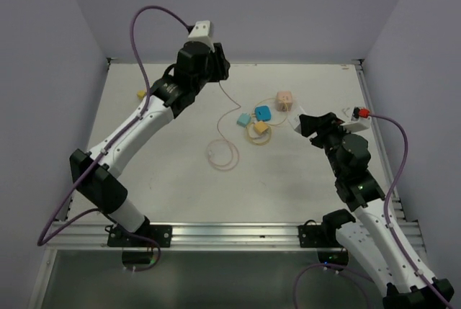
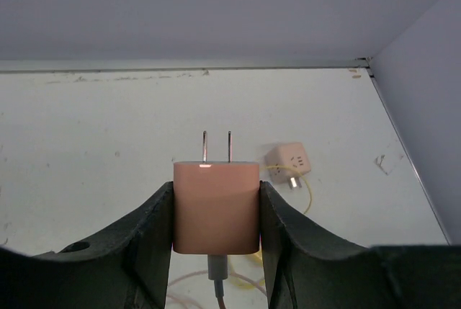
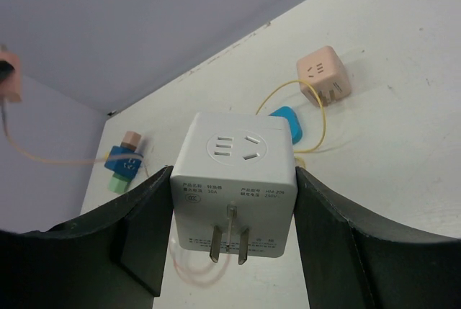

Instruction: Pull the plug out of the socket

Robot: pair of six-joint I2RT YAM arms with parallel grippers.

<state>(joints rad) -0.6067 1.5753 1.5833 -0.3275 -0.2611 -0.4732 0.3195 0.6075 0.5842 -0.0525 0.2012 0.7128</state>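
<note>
The pink plug's pins are free of any socket. My left gripper will next move down toward the right in the top view to the teal plug [image 1: 244, 119] and let go.
My left gripper [image 2: 216, 195] is shut on a pink plug [image 2: 216, 208], whose two bare metal prongs [image 2: 217, 146] point away from me, free of any socket. A cable hangs from the plug's rear. My right gripper [image 3: 234, 183] is shut on a white cube socket [image 3: 236, 179], with empty outlet holes on top and its own prongs facing the camera. In the top view the left gripper [image 1: 216, 68] is raised at the back centre and the right gripper [image 1: 305, 123] is held at mid right, well apart. The pink cable [image 1: 222, 153] trails down to a loop on the table.
A pink cube socket [image 1: 285, 99], a blue cube [image 1: 262, 113], a teal plug [image 1: 244, 119] and a yellow cube [image 1: 260, 128] with a yellow cable lie between the grippers. A small yellow piece [image 1: 142, 94] sits far left. A white and red part [image 1: 358, 113] is fixed to my right arm.
</note>
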